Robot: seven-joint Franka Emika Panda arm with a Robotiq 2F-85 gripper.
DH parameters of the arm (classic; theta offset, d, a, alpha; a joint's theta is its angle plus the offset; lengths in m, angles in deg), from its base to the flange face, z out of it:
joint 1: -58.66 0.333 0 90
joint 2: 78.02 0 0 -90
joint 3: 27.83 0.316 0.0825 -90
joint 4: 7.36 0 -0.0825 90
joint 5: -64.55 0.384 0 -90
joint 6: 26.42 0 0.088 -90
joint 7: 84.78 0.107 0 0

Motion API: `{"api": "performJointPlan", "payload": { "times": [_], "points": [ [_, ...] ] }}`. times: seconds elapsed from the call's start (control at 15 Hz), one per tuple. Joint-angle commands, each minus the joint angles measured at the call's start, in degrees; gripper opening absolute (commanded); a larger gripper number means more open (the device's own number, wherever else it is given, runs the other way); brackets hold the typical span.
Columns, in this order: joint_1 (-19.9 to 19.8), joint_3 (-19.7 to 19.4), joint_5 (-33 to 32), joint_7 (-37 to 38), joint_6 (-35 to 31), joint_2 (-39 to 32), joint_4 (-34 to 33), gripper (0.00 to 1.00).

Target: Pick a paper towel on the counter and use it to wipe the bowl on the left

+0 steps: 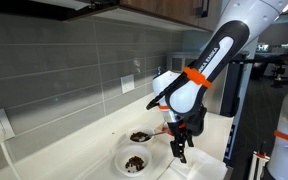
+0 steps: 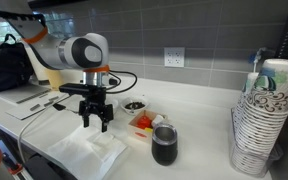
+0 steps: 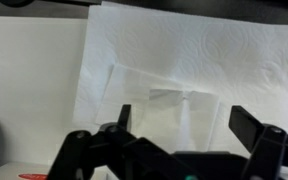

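Note:
The crease of the small paper towel shows between my open fingers, so I should next move my gripper down onto the creased part and close on it.
My gripper [image 3: 187,122] is open and empty, its two dark fingers pointing down over the paper towel [image 3: 184,55], a white embossed sheet lying flat on the counter [image 2: 204,125]. In both exterior views the gripper [image 2: 96,122] [image 1: 180,150] hangs just above the towels [image 2: 89,155]. The wide white bowl [image 1: 134,161] with dark crumbs sits on the counter beside the gripper. The smaller bowl [image 1: 140,136] with darker contents stands behind it and also shows in an exterior view [image 2: 134,105]. There the wide bowl is partly hidden behind the gripper.
A dark glass cup [image 2: 164,146] and a small tray with orange-red pieces [image 2: 142,123] stand near the towels. A tall stack of paper cups [image 2: 264,120] is at the counter's end. The grey tiled wall has an outlet [image 2: 174,57]. Papers [image 2: 29,97] lie on the far side.

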Motion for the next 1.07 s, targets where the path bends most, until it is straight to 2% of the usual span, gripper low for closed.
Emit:
{"api": "performJointPlan", "payload": {
  "times": [0.0, 0.2, 0.27, 0.33, 0.6, 0.73, 0.93, 1.0],
  "points": [
    [0.54, 0.24, 0.06, 0.30, -8.17, -6.21, 0.02, 1.00],
    [0.63, 0.09, -0.19, 0.21, -13.04, -10.21, 0.09, 1.00],
    [0.65, 0.02, -0.36, 0.24, -14.24, -11.38, 0.09, 0.79],
    [0.65, -0.06, -0.57, 0.29, -15.14, -12.28, 0.08, 0.74],
    [0.60, -0.26, -0.07, -0.33, -17.60, -14.30, 0.03, 0.41],
    [0.51, -0.24, 0.37, -0.72, -16.99, -13.41, -0.26, 0.28],
    [0.68, -0.17, -0.05, -0.05, -15.52, -11.29, -0.54, 0.04],
    [0.76, -0.17, -0.47, 0.38, -14.89, -10.60, -0.63, 0.00]
  ]
}}
